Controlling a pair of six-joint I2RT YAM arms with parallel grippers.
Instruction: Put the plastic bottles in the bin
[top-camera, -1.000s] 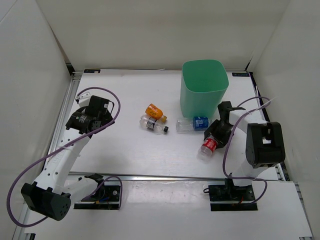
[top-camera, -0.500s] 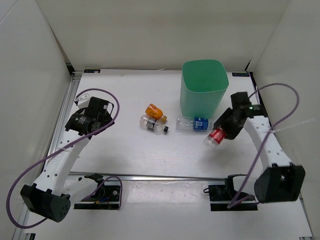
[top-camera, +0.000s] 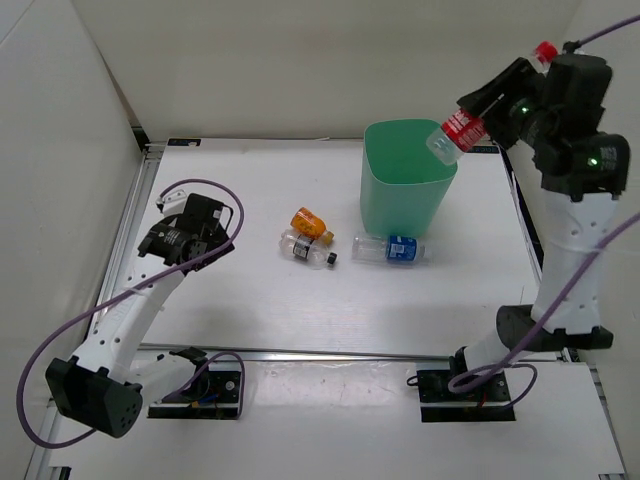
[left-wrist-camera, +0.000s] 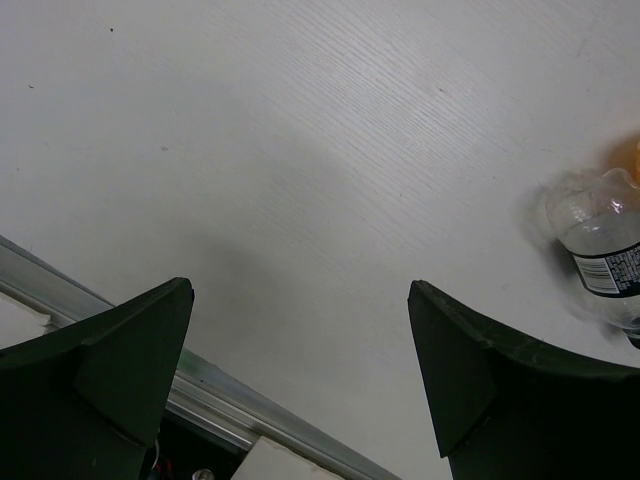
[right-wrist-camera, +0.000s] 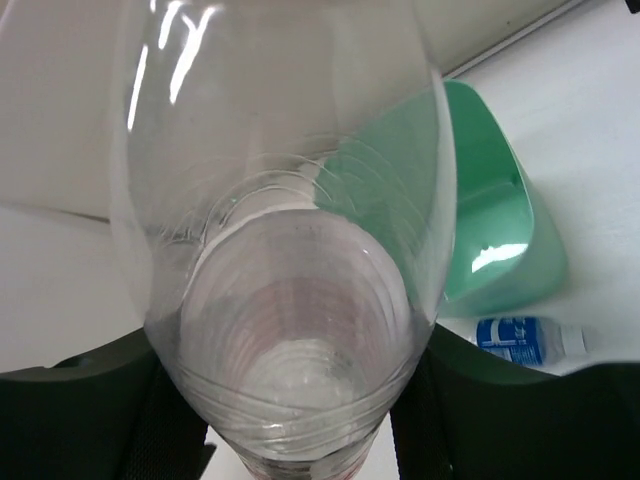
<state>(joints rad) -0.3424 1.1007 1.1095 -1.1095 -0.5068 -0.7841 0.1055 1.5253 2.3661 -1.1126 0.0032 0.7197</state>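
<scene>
Next, my right gripper moves down toward the left in the top view and releases the red-label bottle. The bin's opening (top-camera: 404, 154) (right-wrist-camera: 475, 190) lies below the gripper on that side.
My right gripper (top-camera: 492, 104) is raised high and shut on the red-label plastic bottle (top-camera: 456, 128). The bottle is tilted, its clear base over the right rim of the mint-green bin (top-camera: 405, 190). In the right wrist view this bottle (right-wrist-camera: 290, 300) fills the space between the fingers, with the bin (right-wrist-camera: 490, 230) below. On the table lie the blue-label bottle (top-camera: 392, 248), the orange bottle (top-camera: 310, 223) and the black-cap bottle (top-camera: 305, 250). My left gripper (left-wrist-camera: 300, 300) hangs open over bare table, left of the black-cap bottle (left-wrist-camera: 600, 255).
White walls enclose the table on three sides. A metal rail (left-wrist-camera: 200, 400) runs along the near edge under my left gripper. A purple cable (top-camera: 200, 185) loops over the left arm. The blue-label bottle (right-wrist-camera: 525, 338) lies just in front of the bin.
The right gripper closed on the red-label bottle and carried it from the table in front of the bin up to above the bin's right rim. The left arm barely shifted.
</scene>
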